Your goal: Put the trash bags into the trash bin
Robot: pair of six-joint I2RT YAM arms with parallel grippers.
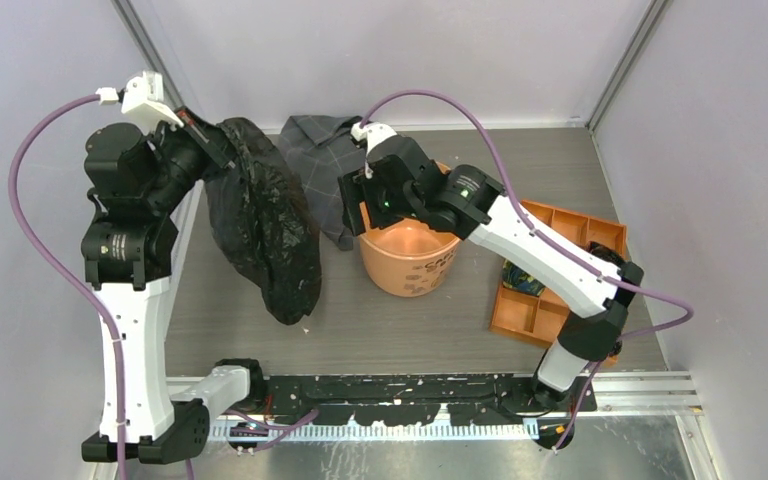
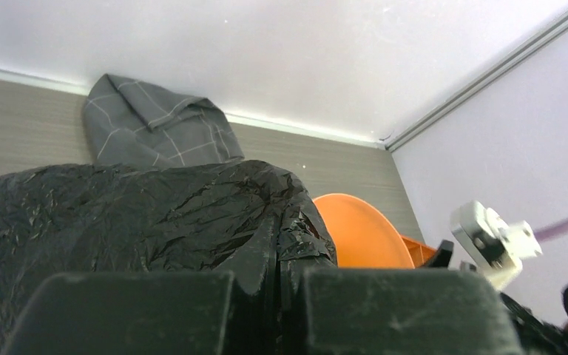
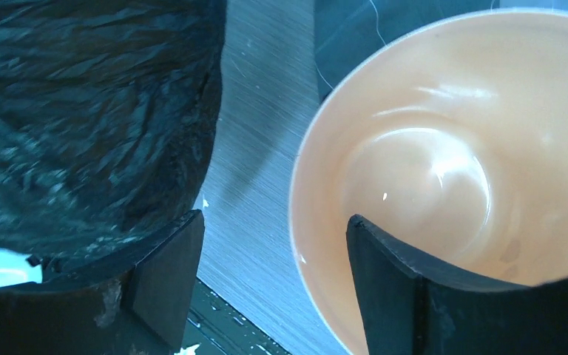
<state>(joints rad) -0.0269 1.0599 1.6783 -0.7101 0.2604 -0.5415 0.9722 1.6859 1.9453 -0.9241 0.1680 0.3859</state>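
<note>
My right gripper moves off the bin's rim next, back and to the left in the top view, onto the bag's bin-side edge, which hangs unheld.
A glossy black trash bag hangs from my left gripper, raised at the far left; its lower end hangs above the table. In the left wrist view the jaws are shut on a fold of the bag's film. The round orange trash bin stands upright at mid table with nothing inside. My right gripper hovers over the bin's left rim. In the right wrist view it is open, the rim running between its fingers, which hold nothing. The bag hangs to the left.
A grey checked cloth lies behind the bin against the back wall. A flat orange tray with compartments sits at the right under the right arm. A black rail runs along the near edge.
</note>
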